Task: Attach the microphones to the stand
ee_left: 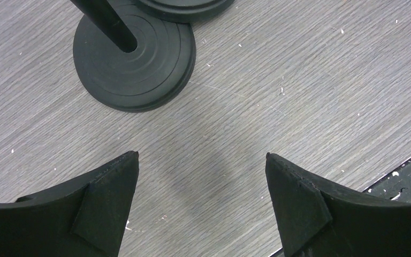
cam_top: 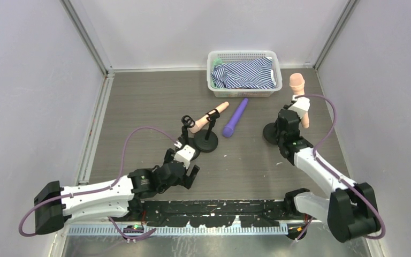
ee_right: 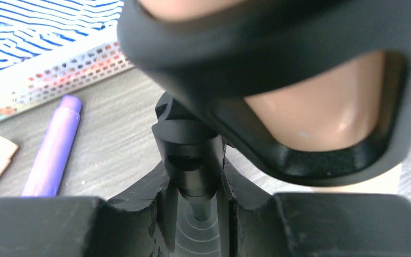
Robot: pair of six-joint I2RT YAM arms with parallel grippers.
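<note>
The spot on the tabletop by the basket's near corner [cam_top: 279, 105] is bare. My right gripper should next move the filled stand outward onto that spot and let go of its post.
A peach-pink microphone [cam_top: 298, 88] lies tilted in the clip of the right stand [cam_top: 272, 133]. My right gripper [cam_top: 287, 124] is shut on that stand's post, just under the clip. In the right wrist view my fingers [ee_right: 160, 198] pinch the black post [ee_right: 192, 166] below the clip holding the microphone [ee_right: 321, 107]. A second peach-pink microphone [cam_top: 208, 118] lies tilted in the clip of the middle stand [cam_top: 206, 143]. A stand with a bare clip [cam_top: 186, 121] is next to it. The purple microphone [cam_top: 236, 118] lies flat on the table. My left gripper [cam_top: 190, 176] is open and holds nothing, near that stand's base [ee_left: 134, 59].
A white basket [cam_top: 244, 55] with striped cloth sits at the back of the table, just behind the purple microphone. Grey walls close in both sides. A black rail [cam_top: 214, 211] runs along the near edge between the arm bases.
</note>
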